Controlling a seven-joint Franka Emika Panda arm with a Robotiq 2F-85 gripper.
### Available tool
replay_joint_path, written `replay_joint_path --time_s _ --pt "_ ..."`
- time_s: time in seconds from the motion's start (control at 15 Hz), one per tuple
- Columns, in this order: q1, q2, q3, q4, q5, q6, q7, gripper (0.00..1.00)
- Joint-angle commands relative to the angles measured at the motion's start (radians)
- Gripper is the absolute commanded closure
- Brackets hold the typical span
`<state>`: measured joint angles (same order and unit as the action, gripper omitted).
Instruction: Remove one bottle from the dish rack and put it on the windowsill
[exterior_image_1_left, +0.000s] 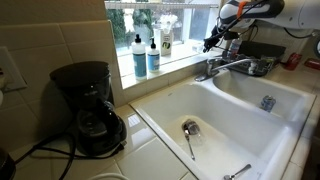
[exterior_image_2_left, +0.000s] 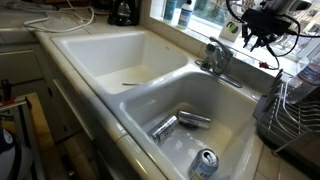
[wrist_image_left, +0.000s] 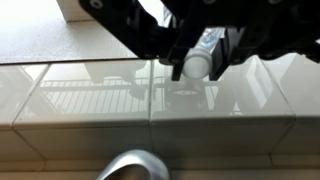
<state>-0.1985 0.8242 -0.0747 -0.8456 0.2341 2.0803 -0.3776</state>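
Note:
My gripper is going to move down toward the white tiled windowsill behind the faucet next and let go of the small clear bottle, because the bottle is still hanging above the tiles.
In the wrist view my gripper (wrist_image_left: 200, 62) comes in from the top and is shut on the bottle (wrist_image_left: 203, 52). The bottle is small and clear, and its pale round end points at the camera. It hangs above the white tiled windowsill (wrist_image_left: 80, 100). In both exterior views the gripper (exterior_image_1_left: 216, 41) (exterior_image_2_left: 257, 36) is over the windowsill (exterior_image_1_left: 185, 57) behind the faucet, and the bottle is too small to make out. The dark dish rack (exterior_image_1_left: 262, 52) (exterior_image_2_left: 290, 110) stands beside the sink, apart from the gripper.
The faucet (exterior_image_1_left: 225, 67) (exterior_image_2_left: 215, 55) (wrist_image_left: 135, 165) stands just below the gripper. Two blue-liquid bottles (exterior_image_1_left: 140, 52) and a white carton (exterior_image_1_left: 165, 40) stand on the sill. A coffee maker (exterior_image_1_left: 90, 105) sits on the counter. A spoon (exterior_image_1_left: 190, 135) and several cans (exterior_image_2_left: 205, 162) lie in the basins.

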Motion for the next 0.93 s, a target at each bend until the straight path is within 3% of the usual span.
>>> replay_joint_path --time_s 0.0,0.87 --pt "0.017 0.034 -0.011 0.024 -0.028 0.027 -0.016 0.92" --pt "0.045 -0.001 -0.014 -0.047 -0.065 0.045 -0.066 0.92"
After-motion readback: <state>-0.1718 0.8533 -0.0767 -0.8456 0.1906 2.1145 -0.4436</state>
